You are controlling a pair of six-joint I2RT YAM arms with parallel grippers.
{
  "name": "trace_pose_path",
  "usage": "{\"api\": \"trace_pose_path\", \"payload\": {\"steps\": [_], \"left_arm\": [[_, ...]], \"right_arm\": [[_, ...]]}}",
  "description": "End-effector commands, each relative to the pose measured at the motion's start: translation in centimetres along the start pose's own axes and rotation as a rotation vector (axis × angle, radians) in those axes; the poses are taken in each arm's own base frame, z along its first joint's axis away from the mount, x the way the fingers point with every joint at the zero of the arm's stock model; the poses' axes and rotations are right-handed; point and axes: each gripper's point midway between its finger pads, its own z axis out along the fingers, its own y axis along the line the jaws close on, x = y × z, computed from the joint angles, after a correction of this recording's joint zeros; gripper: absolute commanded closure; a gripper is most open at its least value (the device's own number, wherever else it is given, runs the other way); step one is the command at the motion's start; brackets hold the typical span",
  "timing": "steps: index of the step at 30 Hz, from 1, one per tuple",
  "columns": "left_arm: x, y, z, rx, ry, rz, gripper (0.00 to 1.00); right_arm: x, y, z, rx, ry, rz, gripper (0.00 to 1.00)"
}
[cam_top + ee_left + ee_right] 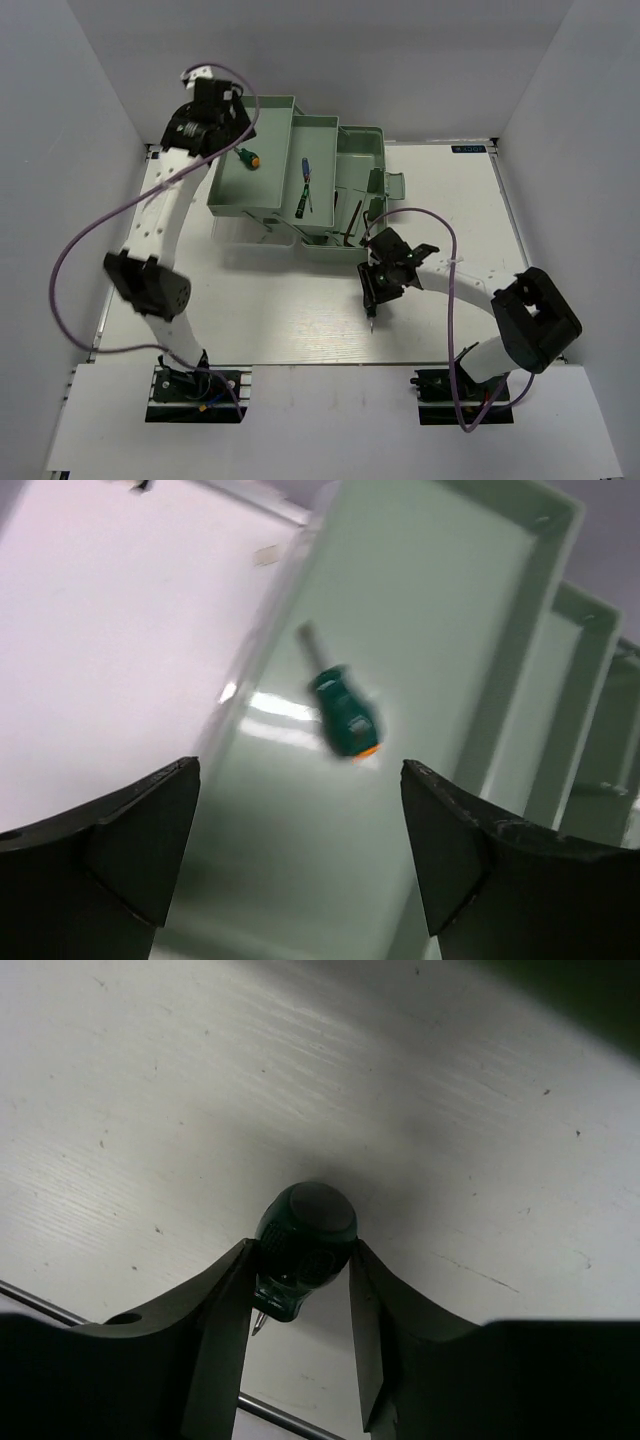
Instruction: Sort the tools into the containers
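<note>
A similar screwdriver lies there. My right gripper needs to lift outward, to the left in the top view, and release over the mint-green tray's near end [238, 190].
My right gripper [378, 290] is shut on a stubby dark-green screwdriver [302, 1242], held over the bare table in front of the toolbox; its tip [371, 322] points toward me. My left gripper [215, 100] is open and empty above the left mint-green tray [225, 190]. In that tray lies a stubby green screwdriver with an orange end [249, 157], also seen blurred in the left wrist view [343, 715]. The middle tray [322, 130] holds thin blue- and green-handled screwdrivers [304, 187]. Dark hex keys [354, 222] lie in the toolbox base [362, 140].
The open toolbox base with its small latch is at the right of the trays. White walls enclose the table on three sides. A purple cable [80, 240] loops off the left arm, another [455, 260] over the right arm.
</note>
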Motion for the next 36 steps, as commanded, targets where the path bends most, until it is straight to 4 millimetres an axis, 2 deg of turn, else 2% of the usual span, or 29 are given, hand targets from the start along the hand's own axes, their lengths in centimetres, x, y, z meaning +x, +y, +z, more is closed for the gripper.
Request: {"api": "trace_pose_path", "payload": {"steps": [1, 2, 3, 5, 6, 8, 9, 12, 13, 14, 16, 18, 19, 20, 21, 22, 24, 25, 26, 27, 28, 29, 30, 31, 32, 33, 34, 35, 36], "left_arm": [[-1.7, 6.6, -5.7, -0.115, -0.086, -0.031, 0.08], [-0.9, 7.9, -5.4, -0.144, -0.071, -0.072, 0.08], [2.0, 10.7, -4.4, -0.216, 0.016, -0.080, 0.07], [4.1, 13.0, -4.4, -0.254, 0.066, -0.128, 0.07], [6.0, 14.6, -3.4, -0.276, 0.101, -0.176, 0.07], [7.0, 15.6, -3.2, -0.256, 0.111, -0.236, 0.07], [7.5, 16.9, -3.1, -0.272, 0.105, -0.283, 0.07], [8.3, 17.9, -2.4, -0.262, 0.137, -0.328, 0.07], [8.3, 18.5, -1.6, -0.268, 0.142, -0.343, 0.07], [9.6, 18.8, -1.1, -0.269, 0.182, -0.349, 0.07], [10.7, 19.8, 0.4, -0.285, 0.215, -0.367, 0.07], [13.8, 20.1, 1.9, -0.271, 0.295, -0.369, 0.07], [13.3, 20.1, 2.2, -0.248, 0.283, -0.376, 0.07], [15.0, 20.3, 3.0, -0.248, 0.328, -0.366, 0.07], [15.5, 20.2, 3.4, -0.244, 0.347, -0.367, 0.07], [15.6, 19.6, 4.1, -0.194, 0.348, -0.347, 0.07], [16.5, 19.3, 4.9, -0.167, 0.372, -0.339, 0.07], [16.6, 19.0, 5.0, -0.123, 0.381, -0.321, 0.07], [15.9, 18.5, 5.4, -0.083, 0.358, -0.311, 0.07], [16.4, 18.5, 5.6, -0.078, 0.374, -0.303, 0.08], [16.6, 18.1, 6.0, -0.054, 0.391, -0.294, 0.08], [16.7, 18.3, 6.2, -0.034, 0.396, -0.277, 0.08], [16.3, 18.0, 6.4, -0.023, 0.394, -0.278, 0.08], [16.1, 17.9, 6.5, 0.004, 0.400, -0.269, 0.08], [17.0, 17.9, 7.0, 0.019, 0.430, -0.246, 0.08], [17.0, 17.9, 7.3, 0.018, 0.439, -0.238, 0.09], [17.1, 17.7, 7.6, 0.038, 0.451, -0.229, 0.09], [17.0, 17.6, 7.8, 0.052, 0.453, -0.207, 0.11], [18.0, 17.9, 8.1, 0.044, 0.482, -0.200, 0.11]], "right_arm": [[1.0, -1.1, 0.9, 0.073, 0.009, 0.033, 0.65], [1.4, -1.2, 0.8, 0.076, 0.013, 0.030, 0.67], [1.8, -0.6, 0.6, 0.039, 0.030, 0.016, 0.76], [2.3, 0.3, -0.1, -0.008, 0.047, -0.003, 0.84], [1.5, 1.2, -1.4, -0.063, 0.009, -0.050, 0.88], [0.7, 2.8, -3.1, -0.153, -0.019, -0.091, 0.91], [-1.1, 4.6, -5.8, -0.235, -0.123, -0.188, 0.94], [-3.0, 6.1, -9.6, -0.312, -0.247, -0.294, 0.97], [-4.9, 7.1, -11.7, -0.330, -0.314, -0.350, 0.97], [-5.6, 7.5, -12.7, -0.342, -0.348, -0.366, 0.97], [-8.0, 9.1, -15.6, -0.390, -0.432, -0.413, 0.98], [-11.0, 10.9, -18.0, -0.432, -0.524, -0.449, 0.98], [-11.9, 11.3, -17.9, -0.437, -0.532, -0.454, 0.98], [-14.0, 12.2, -19.3, -0.451, -0.600, -0.468, 0.98], [-15.9, 12.3, -20.1, -0.447, -0.653, -0.464, 1.00], [-19.1, 14.4, -21.2, -0.474, -0.698, -0.489, 1.00], [-22.0, 15.9, -22.3, -0.508, -0.757, -0.486, 1.00], [-23.7, 16.1, -18.8, -0.509, -0.698, -0.462, 1.00], [-26.8, 18.2, -23.6, -0.554, -0.812, -0.483, 1.00], [-28.2, 18.9, -21.9, -0.567, -0.787, -0.468, 1.00], [-30.7, 20.0, -22.3, -0.588, -0.832, -0.475, 1.00], [-32.2, 21.0, -24.8, -0.622, -0.883, -0.465, 1.00], [-34.1, 21.8, -24.5, -0.630, -0.895, -0.459, 1.00], [-34.7, 22.1, -24.1, -0.636, -0.881, -0.444, 1.00], [-35.9, 22.0, -19.1, -0.624, -0.802, -0.397, 1.00], [-37.3, 22.6, -21.7, -0.636, -0.865, -0.405, 1.00], [-37.5, 22.9, -20.8, -0.638, -0.855, -0.393, 1.00], [-37.9, 22.7, -18.9, -0.625, -0.841, -0.382, 1.00], [-37.6, 22.4, -17.5, -0.614, -0.811, -0.372, 0.95]]}}
